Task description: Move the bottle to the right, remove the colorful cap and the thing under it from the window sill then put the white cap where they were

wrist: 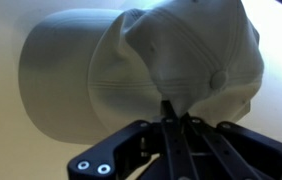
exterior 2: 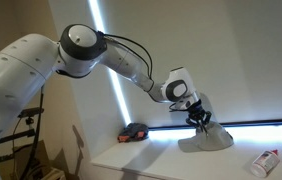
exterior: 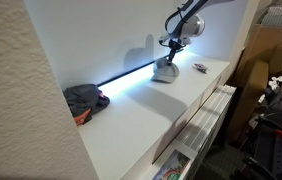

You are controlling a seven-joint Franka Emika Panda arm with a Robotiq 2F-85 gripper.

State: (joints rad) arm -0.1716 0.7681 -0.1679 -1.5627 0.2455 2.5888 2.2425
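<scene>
The part of the sill beside the colorful cap is empty, so next my gripper should rise, travel along the sill [exterior: 151, 105] toward that cap and lower to release the white cap on the sill [exterior: 119, 119] there.
My gripper [exterior: 170, 52] is shut on the crown of the white cap [exterior: 165, 71], which rests on or just above the white window sill [exterior: 151, 105]. In the wrist view the white cap [wrist: 131, 60] fills the frame, and my fingers [wrist: 171, 112] pinch its fabric together. The colorful cap [exterior: 85, 100] lies far off along the sill, dark with orange; whatever is under it is hidden. It also shows in an exterior view [exterior 2: 134, 132]. The bottle [exterior: 199, 68] lies on its side beyond the white cap, and also shows near the sill's edge [exterior 2: 265, 161].
A bright strip of light runs along the back of the sill below the window blind [exterior: 131, 72]. Cardboard boxes and clutter [exterior: 271, 80] stand beyond the sill's end. The sill's front edge drops off to shelving [exterior: 196, 130].
</scene>
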